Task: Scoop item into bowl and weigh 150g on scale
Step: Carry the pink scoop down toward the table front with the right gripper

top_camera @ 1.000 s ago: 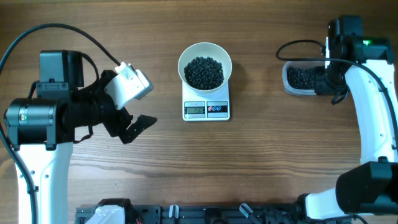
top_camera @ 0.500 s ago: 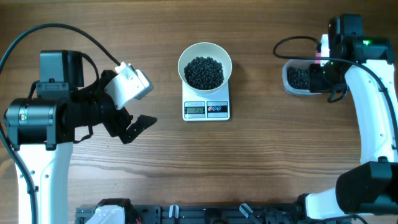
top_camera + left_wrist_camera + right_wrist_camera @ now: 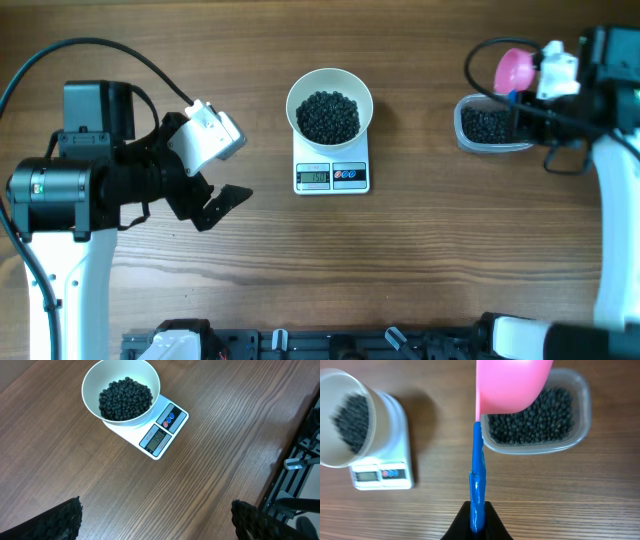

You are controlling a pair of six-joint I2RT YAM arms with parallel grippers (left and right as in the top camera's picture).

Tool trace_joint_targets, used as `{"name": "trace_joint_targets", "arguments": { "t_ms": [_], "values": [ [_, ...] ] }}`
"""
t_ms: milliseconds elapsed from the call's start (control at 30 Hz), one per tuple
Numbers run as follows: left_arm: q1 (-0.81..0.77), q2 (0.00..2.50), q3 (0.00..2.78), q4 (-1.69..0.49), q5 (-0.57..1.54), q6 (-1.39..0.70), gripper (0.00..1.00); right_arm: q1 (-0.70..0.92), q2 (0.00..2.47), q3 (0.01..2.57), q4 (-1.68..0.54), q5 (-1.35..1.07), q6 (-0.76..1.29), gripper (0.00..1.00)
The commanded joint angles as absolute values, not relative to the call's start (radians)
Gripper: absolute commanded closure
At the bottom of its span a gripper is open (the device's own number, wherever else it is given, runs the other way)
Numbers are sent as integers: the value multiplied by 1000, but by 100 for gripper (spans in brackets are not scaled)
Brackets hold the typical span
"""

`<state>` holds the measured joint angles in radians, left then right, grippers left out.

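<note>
My right gripper will next move back and down to release the scoop on bare wood at the tub's near side, since the scale shows the asked weight.
The white bowl sits on the scale at the table's centre and holds a heap of black beads. My right gripper is shut on the blue handle of the pink scoop. The scoop's cup hangs over the far left corner of the clear tub; no beads show on it. My left gripper stands wide open and empty, left of the scale. In the left wrist view its fingertips frame bare wood, with the bowl and scale ahead.
The clear tub at the right is part full of black beads. A black rail with fittings runs along the table's near edge. Black cables loop behind both arms.
My right arm has lifted the scoop out of the tub and swung back, so the pink cup now shows above the tub's far corner. The left arm has not moved.
</note>
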<state>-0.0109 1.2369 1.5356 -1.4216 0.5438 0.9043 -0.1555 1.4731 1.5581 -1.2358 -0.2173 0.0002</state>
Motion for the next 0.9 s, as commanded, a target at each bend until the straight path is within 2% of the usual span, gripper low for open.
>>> {"name": "trace_joint_targets", "arguments": {
  "t_ms": [0,300,533,700,867],
  "values": [
    [-4,1234,1550,-1422,544,920,0,-164,1341,1557,-1244,-271,61,96],
    [-4,1234,1550,-1422,544,920,0,-164,1162,1557,-1374,-267,145,96],
    [-4,1234,1550,-1422,544,920,0,-164,1046,1462,-1450,-262,308,96],
    [-4,1234,1550,-1422,544,920,0,-164,945,1248,-1384,-329,428,96],
    [-4,1234,1550,-1422,544,920,0,-164,846,939,-1142,-521,502,96]
  ]
}}
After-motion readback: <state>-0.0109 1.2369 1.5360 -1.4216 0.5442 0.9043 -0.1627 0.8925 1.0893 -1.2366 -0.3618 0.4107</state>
